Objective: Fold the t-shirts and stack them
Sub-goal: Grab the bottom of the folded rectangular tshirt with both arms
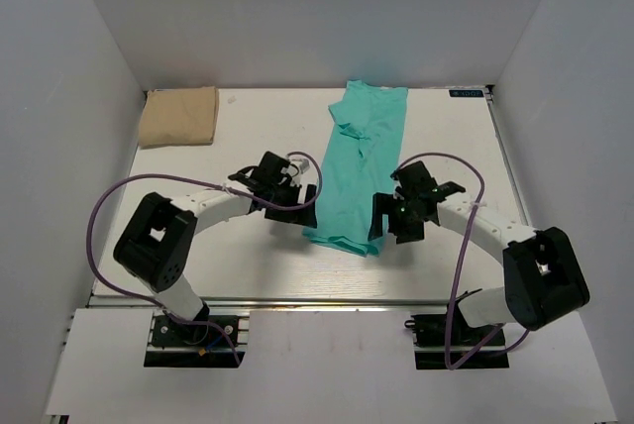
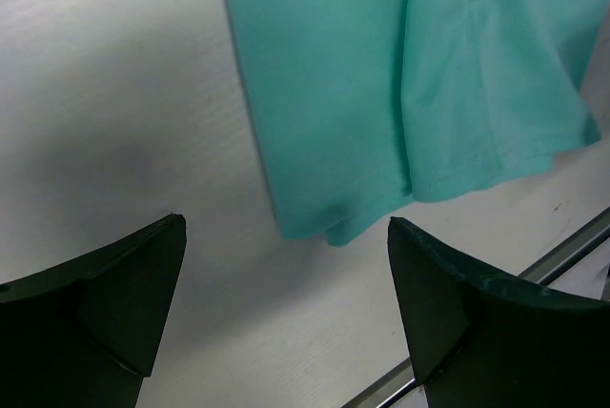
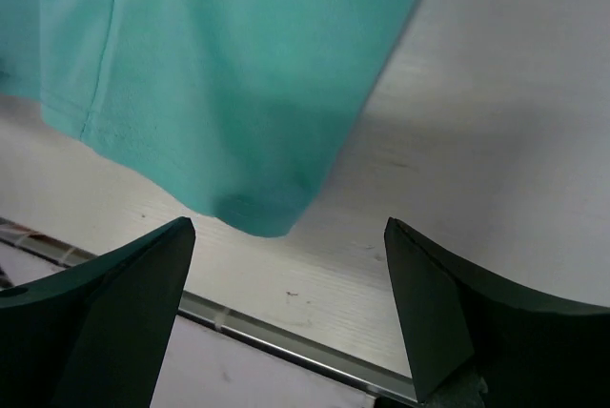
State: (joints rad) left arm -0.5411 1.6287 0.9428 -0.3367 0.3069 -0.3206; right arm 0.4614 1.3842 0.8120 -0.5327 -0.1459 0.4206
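The hem's near corner (image 1: pixel 373 249) (image 3: pixel 271 220) lies below my right gripper and slightly back toward my base, so next the gripper lowers back until its open fingers straddle it.
The teal-green t-shirt (image 1: pixel 359 166) lies on the white table folded into a long narrow strip, running from the back edge toward the front. Its near hem shows in the left wrist view (image 2: pixel 381 93) and the right wrist view (image 3: pixel 229 74). My left gripper (image 1: pixel 306 206) is open and empty just left of the strip's near end (image 2: pixel 286 236). My right gripper (image 1: pixel 385 224) is open and empty just right of that end (image 3: pixel 286 236). The tan-beige t-shirt (image 1: pixel 179 115) lies folded at the back left corner.
The table's front edge has a metal rail (image 1: pixel 297 300), also seen in the right wrist view (image 3: pixel 286 336) and the left wrist view (image 2: pixel 562 255). White walls close in the table on three sides. Purple cables loop from both arms.
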